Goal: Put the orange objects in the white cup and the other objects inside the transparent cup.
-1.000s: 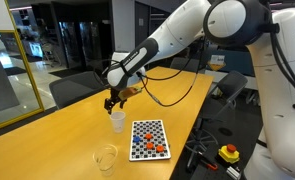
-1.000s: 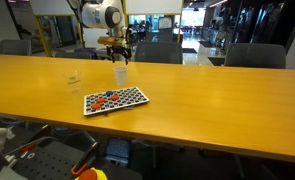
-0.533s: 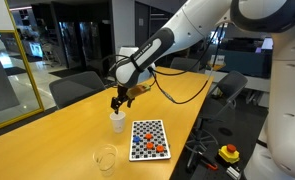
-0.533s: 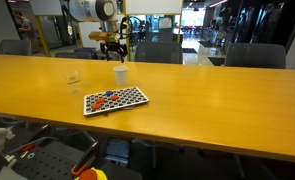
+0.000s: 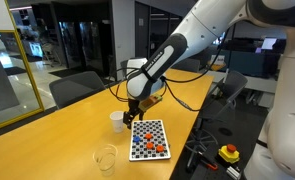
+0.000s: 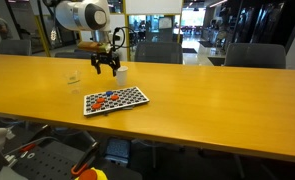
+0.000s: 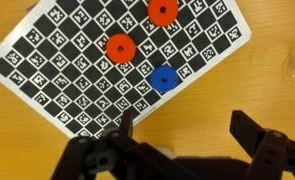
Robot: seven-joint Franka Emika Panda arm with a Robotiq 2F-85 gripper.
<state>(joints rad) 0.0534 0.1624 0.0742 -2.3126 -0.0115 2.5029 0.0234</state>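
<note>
My gripper is open over the bare table beside the board (image 7: 67, 70). My gripper will next move toward the blue ring (image 7: 165, 79) and go down until its fingers are on both sides of the ring.
Two orange objects (image 7: 120, 47) (image 7: 163, 11) and one blue piece (image 7: 164, 79) lie on the checkered board (image 7: 67, 70) in the wrist view. My gripper (image 7: 187, 128) hangs open and empty over bare table just off the board's edge. In both exterior views the gripper (image 5: 133, 112) (image 6: 105, 68) hovers between the white cup (image 5: 117, 121) (image 6: 120, 72) and the board (image 5: 149, 138) (image 6: 115, 100). The transparent cup (image 5: 106, 157) (image 6: 73, 78) stands apart from them. What the white cup holds is hidden.
The wooden table (image 5: 57, 140) ends close beside the board in an exterior view. A yellow box with a red button (image 5: 229, 153) lies below that edge. Office chairs (image 6: 255, 55) stand along the far side.
The gripper has moved from above the white cup toward the board's edge and lower. Its jaws have opened the last bit.
</note>
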